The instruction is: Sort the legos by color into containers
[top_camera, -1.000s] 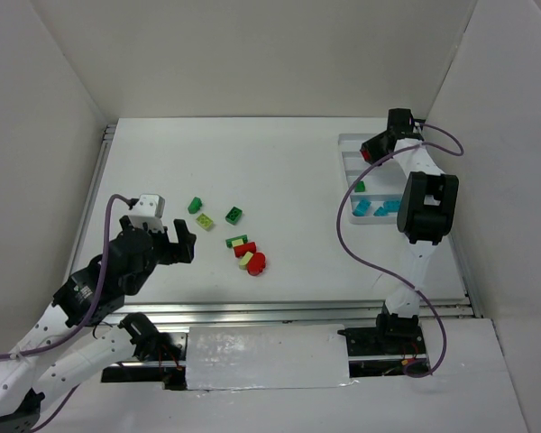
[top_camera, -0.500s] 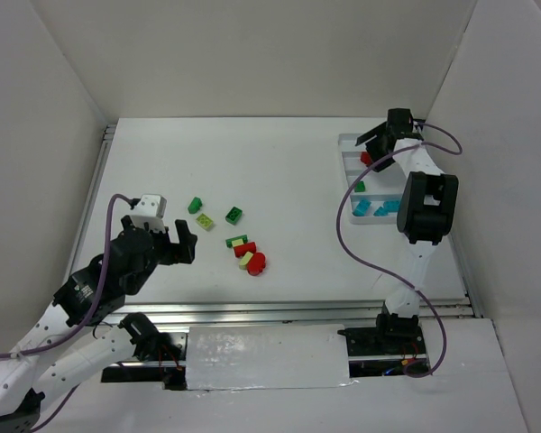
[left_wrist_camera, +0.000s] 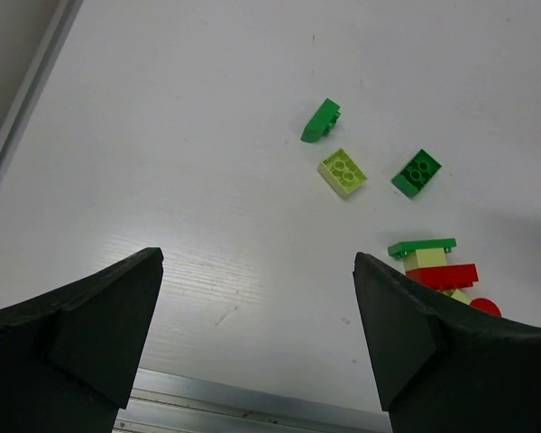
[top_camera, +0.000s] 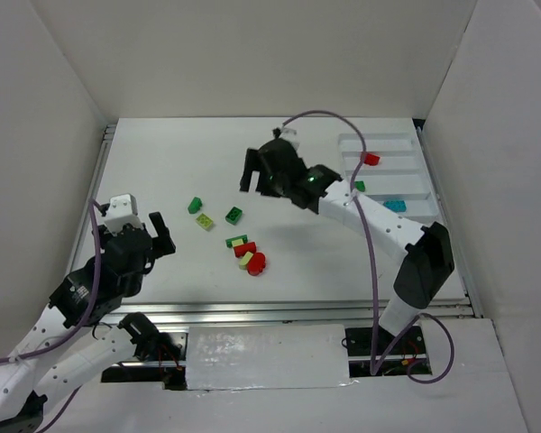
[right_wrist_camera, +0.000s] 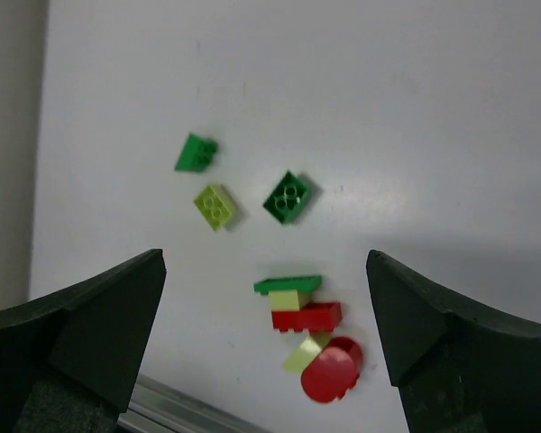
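Next, the right gripper moves back and down to straddle the round red piece (top_camera: 257,263) (right_wrist_camera: 332,371), which lies below and back from it, with the yellow-green block touching that piece.
Several legos lie loose mid-table: a dark green one (top_camera: 196,205), a yellow-green one (top_camera: 206,221), a dark green one (top_camera: 233,215), and a cluster of a green plate (top_camera: 237,240), a red brick (top_camera: 244,248) and a round red piece (top_camera: 257,263). The white tray (top_camera: 406,144) of containers at the right holds a red lego (top_camera: 371,159), a green one (top_camera: 360,186) and cyan ones (top_camera: 394,205) in separate compartments. My right gripper (top_camera: 260,176) hangs open and empty above the table, looking down on the cluster (right_wrist_camera: 307,317). My left gripper (top_camera: 142,236) is open and empty, left of the legos (left_wrist_camera: 343,171).
An aluminium rail (top_camera: 288,311) runs along the table's near edge and another (top_camera: 106,144) along the left. White walls close in the left, back and right sides. The right arm's purple cable (top_camera: 370,262) loops over the table between the tray and the legos.
The right gripper opened over the tray, leaving the red lego in the far compartment, then swung left to the table's middle. The left gripper drew back slightly to the left.
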Robot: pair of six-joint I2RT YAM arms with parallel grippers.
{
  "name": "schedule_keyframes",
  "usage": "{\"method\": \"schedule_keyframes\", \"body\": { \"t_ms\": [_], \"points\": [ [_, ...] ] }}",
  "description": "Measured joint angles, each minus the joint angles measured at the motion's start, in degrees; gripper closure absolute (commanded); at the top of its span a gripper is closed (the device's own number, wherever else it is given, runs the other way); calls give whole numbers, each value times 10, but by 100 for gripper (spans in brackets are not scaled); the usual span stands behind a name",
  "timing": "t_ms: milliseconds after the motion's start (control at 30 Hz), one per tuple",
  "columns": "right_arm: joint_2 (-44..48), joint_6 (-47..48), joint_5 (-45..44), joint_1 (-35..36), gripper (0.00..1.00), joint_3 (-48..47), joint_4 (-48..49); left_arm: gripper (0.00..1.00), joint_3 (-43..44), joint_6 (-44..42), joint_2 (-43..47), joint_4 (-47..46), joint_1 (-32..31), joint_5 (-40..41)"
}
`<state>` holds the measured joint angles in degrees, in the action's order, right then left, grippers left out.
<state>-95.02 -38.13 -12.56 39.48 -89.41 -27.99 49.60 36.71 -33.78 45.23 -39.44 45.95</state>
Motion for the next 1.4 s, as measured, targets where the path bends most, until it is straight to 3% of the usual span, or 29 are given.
{"method": "schedule_keyframes", "body": {
  "t_ms": [133,500,733,1100,1400],
  "points": [
    [-18,-51,-73,92,0,44,-50,0,0,1,13,0,3,10],
    [-57,-232,-173,210,0,132,-110,0,0,-1,5,1,3,4],
    [-143,-281,-183,227,0,101,-125,0,0,-2,6,0,3,2],
    [-150,-311,-184,234,4,112,-130,1,0,-3,20,0,3,2],
    [-150,-313,-177,234,20,130,-118,1,0,-3,32,0,3,2]
  ]
}}
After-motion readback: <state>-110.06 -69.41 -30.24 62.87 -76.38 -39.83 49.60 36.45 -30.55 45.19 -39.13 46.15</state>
